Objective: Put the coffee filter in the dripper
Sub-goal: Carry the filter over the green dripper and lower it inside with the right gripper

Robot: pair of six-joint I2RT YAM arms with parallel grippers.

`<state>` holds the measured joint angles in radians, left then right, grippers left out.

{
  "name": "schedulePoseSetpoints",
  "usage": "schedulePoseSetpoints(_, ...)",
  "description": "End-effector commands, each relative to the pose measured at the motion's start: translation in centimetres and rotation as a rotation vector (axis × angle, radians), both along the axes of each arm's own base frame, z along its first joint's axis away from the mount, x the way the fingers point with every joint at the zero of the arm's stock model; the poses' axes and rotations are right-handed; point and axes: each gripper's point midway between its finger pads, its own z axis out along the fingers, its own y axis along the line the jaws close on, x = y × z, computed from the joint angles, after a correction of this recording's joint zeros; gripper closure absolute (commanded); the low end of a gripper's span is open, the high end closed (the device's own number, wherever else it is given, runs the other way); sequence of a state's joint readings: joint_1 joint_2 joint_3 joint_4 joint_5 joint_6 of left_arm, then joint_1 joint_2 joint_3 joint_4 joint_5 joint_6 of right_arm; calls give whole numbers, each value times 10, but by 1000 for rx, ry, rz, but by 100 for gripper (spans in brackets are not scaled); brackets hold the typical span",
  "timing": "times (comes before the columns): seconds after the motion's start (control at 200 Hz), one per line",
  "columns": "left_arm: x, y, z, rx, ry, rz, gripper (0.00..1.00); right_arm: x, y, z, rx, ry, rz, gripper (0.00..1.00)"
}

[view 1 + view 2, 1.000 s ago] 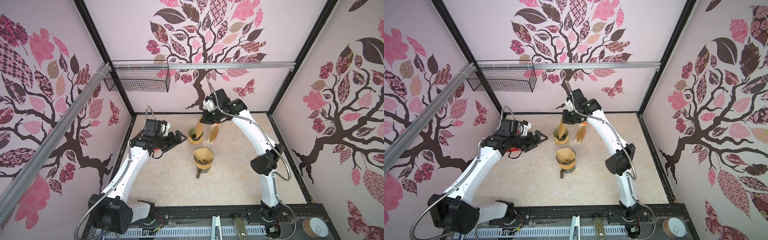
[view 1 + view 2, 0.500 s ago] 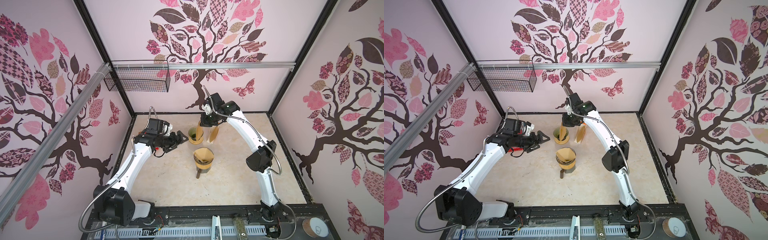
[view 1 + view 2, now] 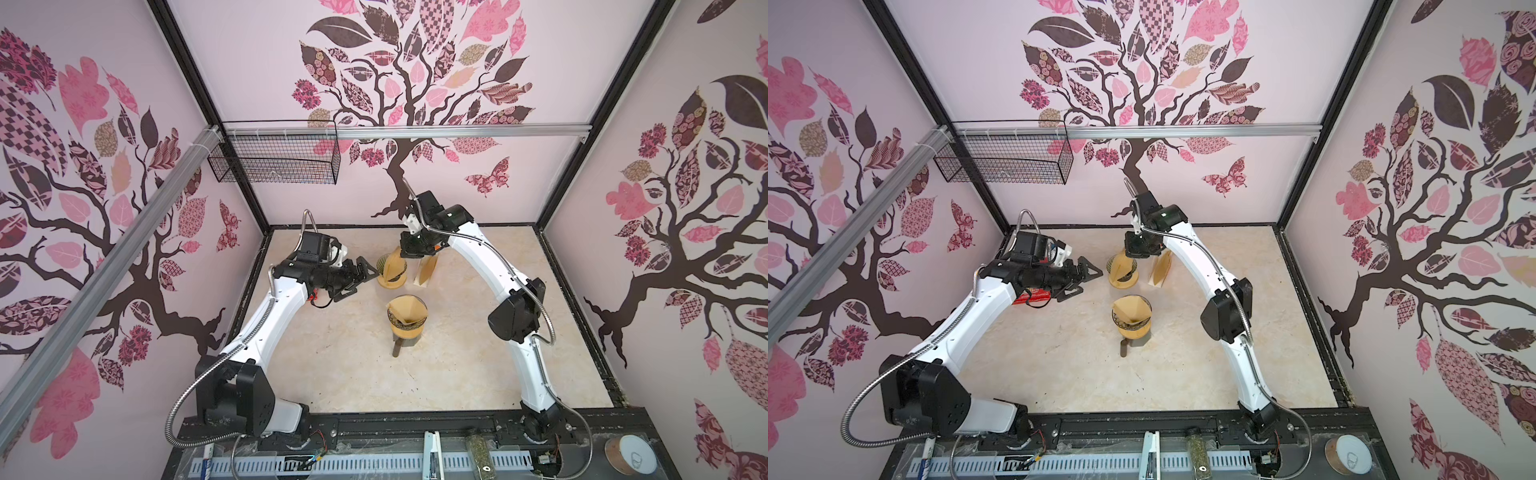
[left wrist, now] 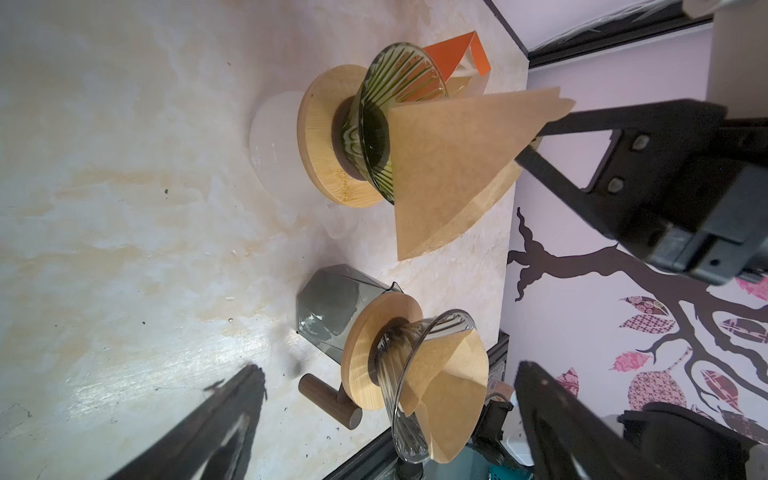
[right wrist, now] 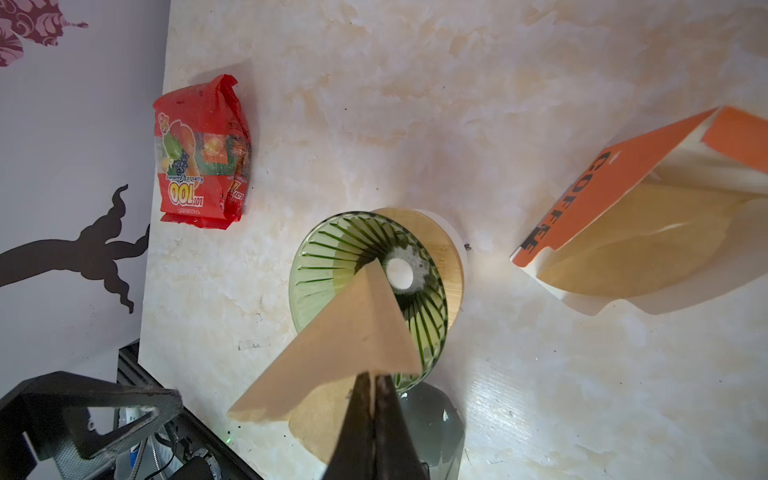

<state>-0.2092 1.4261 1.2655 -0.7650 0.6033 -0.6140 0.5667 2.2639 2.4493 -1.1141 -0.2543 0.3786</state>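
Observation:
My right gripper lowers the filter down into the green dripper's opening [image 5: 393,276] next and releases the filter's rim, since the filter's pointed end already hangs at that opening.
A green ribbed glass dripper [image 3: 385,277] [image 5: 332,257] on a wooden collar stands at the back of the table. My right gripper [image 3: 409,251] [image 5: 374,378] is shut on the rim of a flat-folded brown coffee filter [image 5: 349,332] [image 4: 453,166]. The filter's pointed end hangs at the dripper's mouth; I cannot tell whether it touches the glass. My left gripper [image 3: 359,282] [image 3: 1084,282] is open and holds nothing, just to the left of the dripper in both top views.
A second glass dripper [image 3: 407,318] [image 4: 415,399] with a filter in it sits on a grey carafe [image 4: 332,307] at mid-table. An orange coffee filter pack [image 5: 623,187] [image 3: 428,270] lies right of the green dripper. A red snack bag [image 5: 199,153] lies by the left wall.
My right gripper has carried the filter slightly left and down toward the green dripper. My left arm has edged a little closer to the dripper, its jaws still open.

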Motion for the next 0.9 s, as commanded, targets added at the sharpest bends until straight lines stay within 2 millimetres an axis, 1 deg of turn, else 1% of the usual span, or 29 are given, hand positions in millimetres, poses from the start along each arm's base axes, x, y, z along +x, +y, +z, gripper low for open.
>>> schedulePoseSetpoints(0.0, 9, 2, 12, 12, -33, 15, 3, 1, 0, -12, -45, 7, 11, 100)
schedulePoseSetpoints(0.25, 14, 3, 13, 26, -34, 24, 3, 1, -1, -25, -87, 15, 12, 100)
schedulePoseSetpoints(0.37, 13, 3, 13, 21, -29, 24, 3, 1, -3, -35, -117, 25, 12, 100)
schedulePoseSetpoints(0.665, 8, 2, 6, 12, -7, 29, 3, 4, -3, -45, -152, 24, 7, 100)
schedulePoseSetpoints(0.895, 5, 2, 5, 10, -5, 25, 3, 6, -1, -50, -164, 19, 3, 100)
